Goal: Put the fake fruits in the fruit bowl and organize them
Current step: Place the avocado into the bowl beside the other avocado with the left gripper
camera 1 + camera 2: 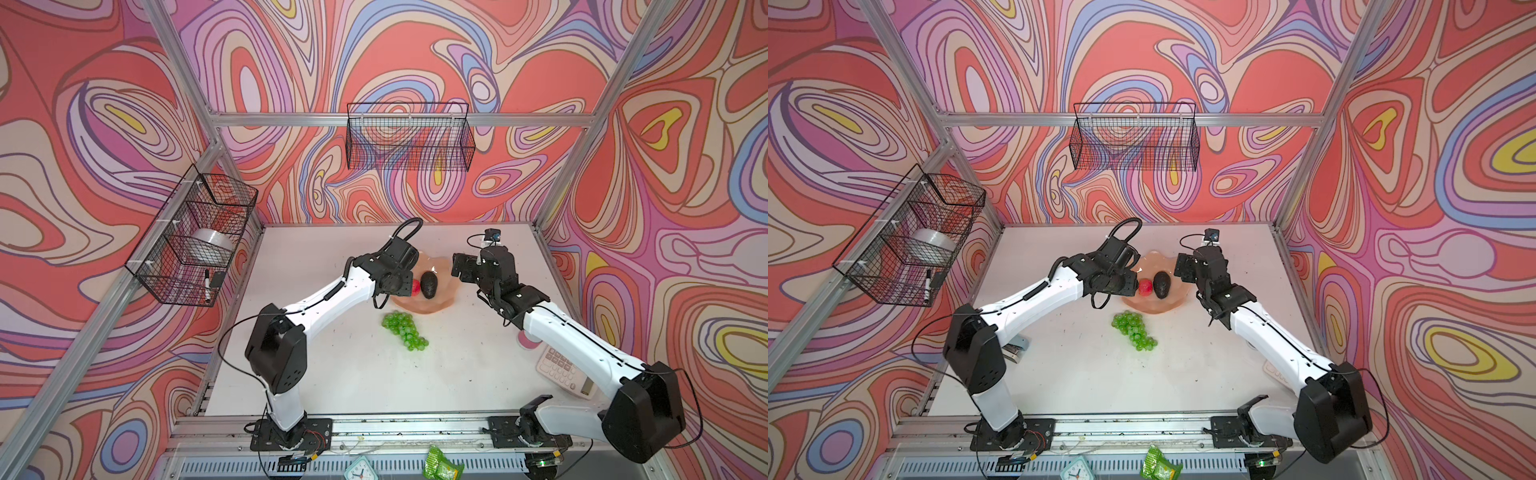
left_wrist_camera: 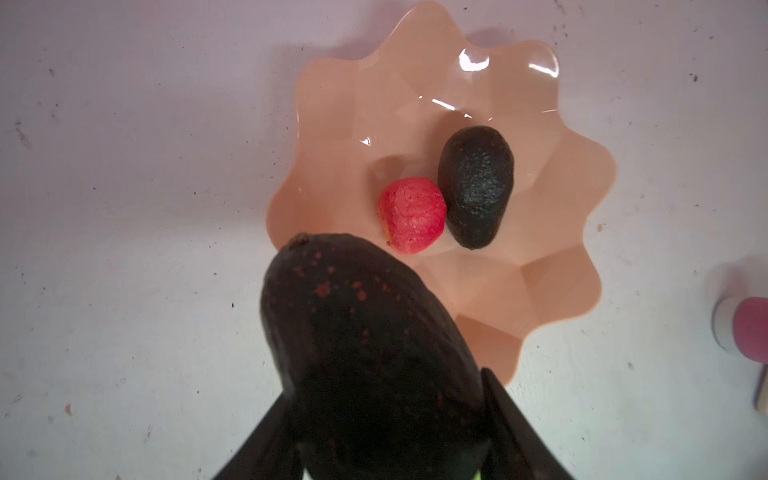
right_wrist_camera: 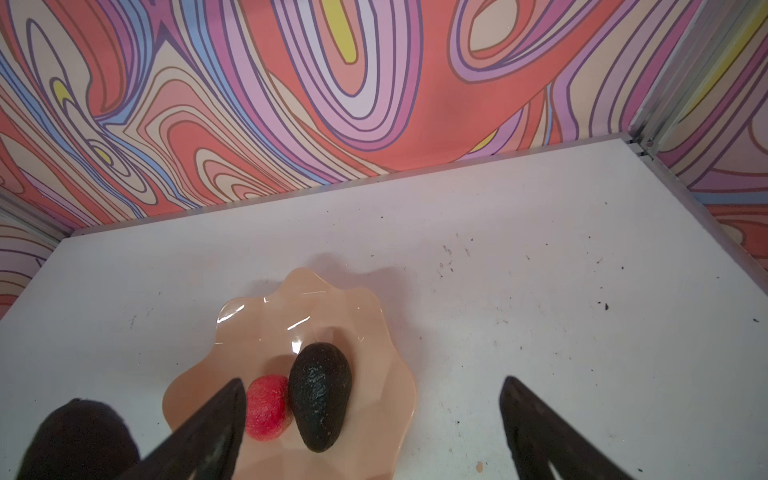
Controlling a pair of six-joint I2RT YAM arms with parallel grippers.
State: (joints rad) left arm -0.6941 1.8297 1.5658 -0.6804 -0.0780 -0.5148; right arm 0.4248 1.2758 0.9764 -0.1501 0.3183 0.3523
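The left gripper will next go down inside the bowl's rim toward the bottom of the bowl by the near side of the red fruit and let go of the second avocado, since that part of the bottom is bare.
The peach-pink fruit bowl [image 1: 444,291] [image 1: 1177,299] [image 2: 353,124] [image 3: 382,395] sits at mid-table. Inside it a dark bumpy avocado [image 1: 429,284] [image 1: 1161,284] [image 2: 476,187] [image 3: 320,395] lies against a small red fruit [image 1: 415,286] [image 1: 1145,287] [image 2: 411,220] [image 3: 266,407]. My left gripper [image 2: 386,386] is shut on a second avocado [image 2: 374,332] [image 3: 79,436], held above the bowl's left rim. Green grapes [image 1: 405,330] [image 1: 1133,330] lie on the table in front of the bowl. My right gripper [image 3: 374,381] [image 1: 457,270] hangs open and empty at the bowl's right side.
A pink-and-white disc [image 1: 528,340] [image 2: 744,328] and a calculator [image 1: 561,370] lie under the right arm. Wire baskets hang on the back wall [image 1: 409,137] and the left wall [image 1: 195,237]. A green snack packet [image 1: 442,463] and a small clock [image 1: 361,467] lie beyond the front rail.
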